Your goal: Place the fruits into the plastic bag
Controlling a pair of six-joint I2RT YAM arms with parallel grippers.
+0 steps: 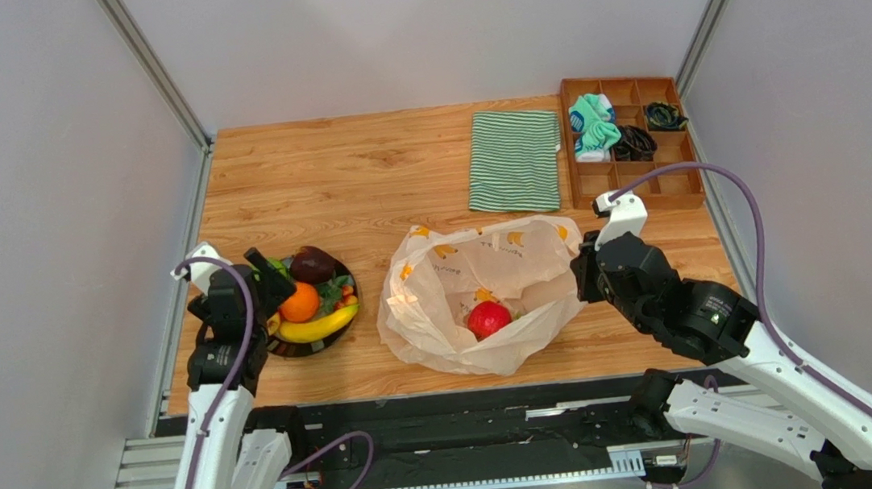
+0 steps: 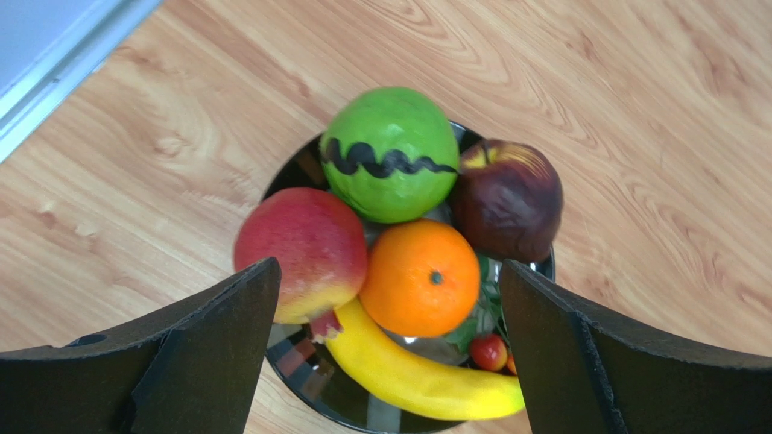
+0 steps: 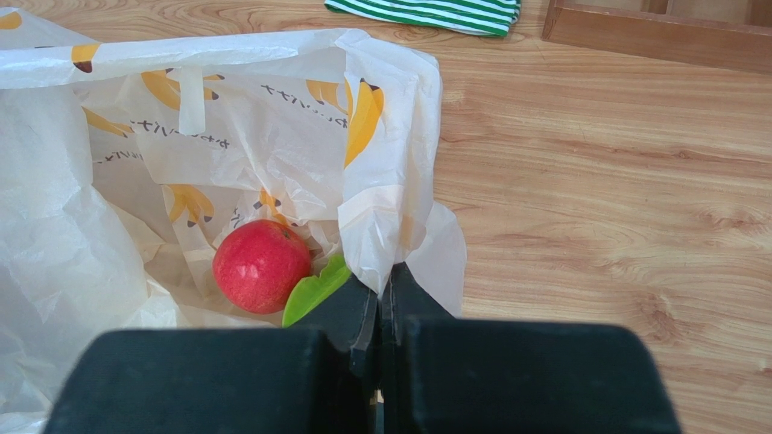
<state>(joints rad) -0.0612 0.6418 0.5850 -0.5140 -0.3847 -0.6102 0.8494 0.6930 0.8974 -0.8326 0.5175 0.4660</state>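
Note:
I need to move my left gripper to its left in the wrist view next and lower it around the red-and-yellow fruit point(image 2: 303, 249).
A black bowl point(image 1: 294, 347) at the left holds the fruits: a green round fruit point(image 2: 390, 154), a dark red apple point(image 2: 507, 199), an orange point(image 2: 421, 278), a red-and-yellow fruit point(image 2: 303, 249) and a yellow banana point(image 2: 408, 375). My left gripper point(image 2: 390, 271) hangs open just above them, its fingers on either side of the orange, touching nothing. The plastic bag point(image 1: 468, 272) lies open at mid-table with a red apple point(image 3: 261, 265) and its green leaf point(image 3: 313, 291) inside. My right gripper point(image 3: 381, 289) is shut on the bag's right rim and holds the mouth up.
A green-and-white striped cloth point(image 1: 514, 160) lies behind the bag. A wooden compartment tray point(image 1: 619, 82) with socks and small dark items stands at the back right. Small red berries point(image 2: 489, 353) sit in the bowl. Grey walls close in on both sides.

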